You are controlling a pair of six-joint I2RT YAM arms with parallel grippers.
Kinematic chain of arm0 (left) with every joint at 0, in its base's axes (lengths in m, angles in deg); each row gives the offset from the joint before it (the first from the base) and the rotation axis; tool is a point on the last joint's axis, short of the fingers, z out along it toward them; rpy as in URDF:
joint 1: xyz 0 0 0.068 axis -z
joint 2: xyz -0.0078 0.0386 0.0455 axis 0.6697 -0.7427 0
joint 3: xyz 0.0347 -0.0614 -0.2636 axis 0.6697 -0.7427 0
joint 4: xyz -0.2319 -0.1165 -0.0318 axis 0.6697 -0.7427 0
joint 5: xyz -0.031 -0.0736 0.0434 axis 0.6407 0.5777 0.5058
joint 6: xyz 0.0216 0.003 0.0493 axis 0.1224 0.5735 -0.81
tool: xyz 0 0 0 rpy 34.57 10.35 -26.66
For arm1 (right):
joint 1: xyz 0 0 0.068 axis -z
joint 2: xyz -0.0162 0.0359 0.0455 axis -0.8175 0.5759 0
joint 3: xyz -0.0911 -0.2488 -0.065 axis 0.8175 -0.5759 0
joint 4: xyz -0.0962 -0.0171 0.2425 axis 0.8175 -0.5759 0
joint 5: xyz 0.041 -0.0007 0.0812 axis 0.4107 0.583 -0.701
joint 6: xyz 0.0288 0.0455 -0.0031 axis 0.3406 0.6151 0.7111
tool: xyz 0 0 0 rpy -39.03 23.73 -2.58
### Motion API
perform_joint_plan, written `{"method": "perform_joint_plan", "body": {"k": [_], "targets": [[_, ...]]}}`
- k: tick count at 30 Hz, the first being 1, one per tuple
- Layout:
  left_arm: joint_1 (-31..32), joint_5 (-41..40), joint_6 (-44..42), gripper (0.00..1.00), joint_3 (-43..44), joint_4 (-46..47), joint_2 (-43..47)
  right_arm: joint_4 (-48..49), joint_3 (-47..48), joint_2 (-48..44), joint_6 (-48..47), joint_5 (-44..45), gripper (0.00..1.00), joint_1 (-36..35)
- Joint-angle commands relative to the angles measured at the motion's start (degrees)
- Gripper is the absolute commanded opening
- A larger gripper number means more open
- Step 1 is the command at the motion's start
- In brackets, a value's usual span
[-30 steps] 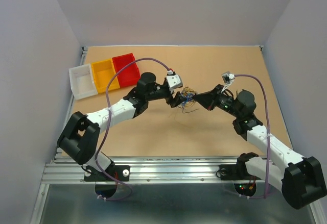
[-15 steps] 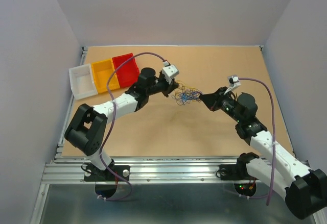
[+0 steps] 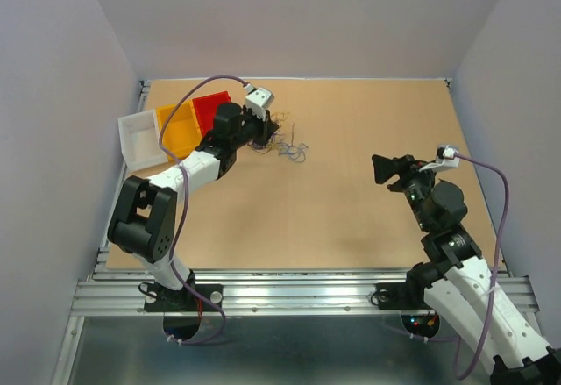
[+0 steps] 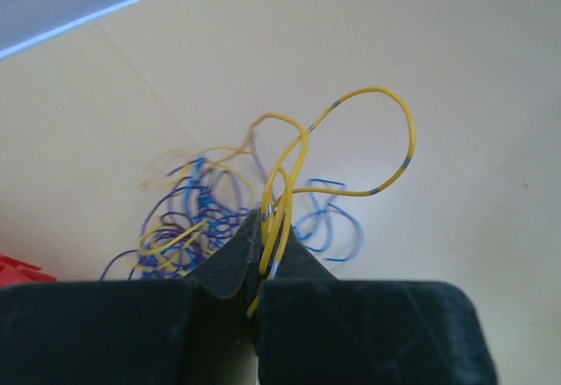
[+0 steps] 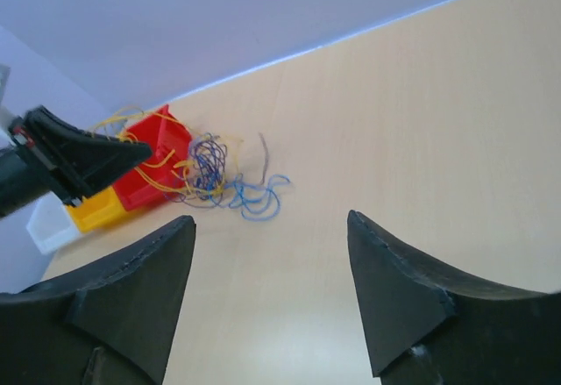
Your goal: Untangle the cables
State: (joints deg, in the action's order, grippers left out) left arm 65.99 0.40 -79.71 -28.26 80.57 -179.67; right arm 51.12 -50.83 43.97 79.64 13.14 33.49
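My left gripper holds only yellow pieces of cable. My right gripper will therefore go down across the table onto the loose blue and purple tangle [image 3: 278, 143] [image 5: 211, 171] next.
The cables [image 3: 286, 147] are a small tangle of thin blue, yellow and dark wires on the table beside the red bin. My left gripper [image 3: 270, 131] is at their left end, shut on yellow strands [image 4: 279, 194]; the remaining wires [image 4: 188, 223] trail loose behind it. A blue loop [image 4: 330, 219] lies to the right. My right gripper [image 3: 379, 170] stands open and holds nothing, well to the right of the tangle. In the right wrist view the cables [image 5: 223, 179] lie far ahead of its fingers [image 5: 386, 288], with the left gripper [image 5: 74, 161] beyond.
Three small bins sit at the back left: white [image 3: 140, 139], yellow [image 3: 178, 129] and red [image 3: 215, 113], the red one just behind the left gripper. A lilac cord [image 3: 197, 109] arcs over the left arm. Grey walls close in the table.
The left gripper shut on the cables and dragged them back-left toward the bins. The right gripper opened, let go and drew back to the right.
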Motion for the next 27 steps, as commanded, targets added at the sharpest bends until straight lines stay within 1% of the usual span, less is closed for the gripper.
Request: {"method": "perform_joint_plan", "body": {"k": [1,2,4,6,7,10,11,16,17,19,20,22,25,27], "targets": [[0.75,8.73,-0.63,0.0,0.67,2.42,3.8,-0.1,-0.75,4.8,-3.91,-4.99,0.77,0.34],[1.19,10.76,-0.99,0.0,0.5,2.25,4.5,1.82,-0.49,6.48,-4.88,-11.02,0.77,0.34],[2.76,10.52,-2.65,0.0,0.06,1.46,5.99,6.2,-0.31,12.09,-7.34,-17.81,0.78,0.34],[3.82,9.73,-4.14,0.0,-0.38,0.93,6.96,9.81,-0.31,16.23,-8.75,-20.56,0.8,0.34],[4.44,9.55,-4.41,0.0,-0.47,0.32,8.1,14.1,-0.39,20.34,-9.02,-22.92,0.8,0.34],[5.06,10.15,-4.33,0.0,-0.03,-1.52,10.56,21.4,0.48,26.86,-10.07,-26.89,0.81,0.34],[5.15,10.6,-4.24,0.0,0.49,-2.23,11.09,22.65,1.18,31.15,-10.16,-27.34,0.81,0.34],[7.25,13.15,-3.89,0.0,5.5,-7.94,13.29,31.35,4.7,43.13,-9.81,-31.02,0.83,0.07],[8.65,12.98,-4.5,0.0,6.29,-9.26,14.08,35.54,5.05,46.54,-9.55,-34.25,0.84,0.07],[9.98,12.27,-4.86,0.0,6.74,-9.97,15.05,40.13,5.4,49.63,-9.02,-39.01,0.86,-0.01],[10.5,11.49,-4.94,0.0,6.82,-10.23,16.1,45.03,5.49,50.87,-8.32,-43.12,0.86,-0.01],[11.47,11.3,-3.9,0.0,7.61,-10.59,17.07,47.97,6.63,54.02,-6.3,-44.13,0.86,-0.63],[11.91,11.83,-2.23,0.0,10.5,-11.11,17.08,48.15,9.52,56.67,-6.82,-44.48,0.86,-2.56],[12.09,12.71,-0.99,0.0,13.4,-11.82,16.03,48.07,10.76,59.05,-7.61,-45.09,0.79,-4.23]]}}
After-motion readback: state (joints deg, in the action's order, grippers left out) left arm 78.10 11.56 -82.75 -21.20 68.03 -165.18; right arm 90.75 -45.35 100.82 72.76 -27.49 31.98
